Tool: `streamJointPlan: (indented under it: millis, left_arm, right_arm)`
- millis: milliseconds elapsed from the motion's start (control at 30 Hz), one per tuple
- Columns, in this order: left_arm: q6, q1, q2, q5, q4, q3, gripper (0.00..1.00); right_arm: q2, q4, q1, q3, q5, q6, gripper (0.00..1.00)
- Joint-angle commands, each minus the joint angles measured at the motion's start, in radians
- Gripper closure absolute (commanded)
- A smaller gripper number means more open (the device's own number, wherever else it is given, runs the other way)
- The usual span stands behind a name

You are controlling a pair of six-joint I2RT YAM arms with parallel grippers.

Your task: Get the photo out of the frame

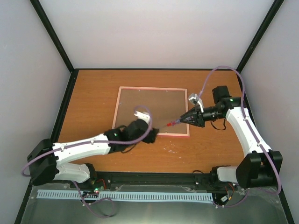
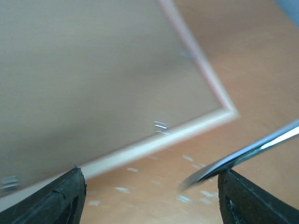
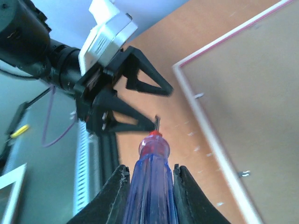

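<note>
My left gripper should swing to the frame's side bar [image 1: 115,115], which is below it and to its left in the top view, and go down astride the bar, clear of the screwdriver [image 1: 172,124].
The frame [image 1: 152,111] lies flat on the table with its brown back board up and its pink border [image 1: 154,87] showing. The photo is hidden under the board. My right gripper [image 1: 183,120] is shut on a screwdriver [image 1: 172,124] with a blue-and-red handle [image 3: 153,149]. Its metal tip [image 2: 247,154] hovers just off my left gripper's fingers. My left gripper [image 1: 154,132] is open and empty over the table by the frame's near edge [image 2: 154,144], facing the screwdriver tip. It also shows in the right wrist view [image 3: 161,107].
Small metal tabs [image 3: 243,174] sit along the board's edges [image 2: 160,126]. Pale flecks dot the orange table [image 1: 201,149] in front of the frame. Black rails and white walls enclose the table.
</note>
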Motion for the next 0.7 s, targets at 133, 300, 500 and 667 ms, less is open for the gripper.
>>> streamJointPlan:
  millis: [133,300,500,667]
  left_arm:
    - [-0.207,0.523,-0.131,0.124,-0.185,-0.107,0.2]
    - [-0.144,0.75,-0.057,0.209,-0.145,-0.098,0.26]
    - [-0.015,0.842,0.135,0.247,-0.098,-0.014,0.39]
    - [0.024,0.864,0.257,0.221,-0.087,0.041,0.47]
  right_arm:
    - [-0.179,0.633,-0.09,-0.209,0.115,0.476,0.97]
    - [-0.222,0.723,-0.092,-0.278,0.161,0.495,0.97]
    - [-0.223,0.696,-0.091,-0.308,0.123,0.463,0.97]
    - [-0.222,0.697,-0.092,-0.308,0.103,0.468,0.97]
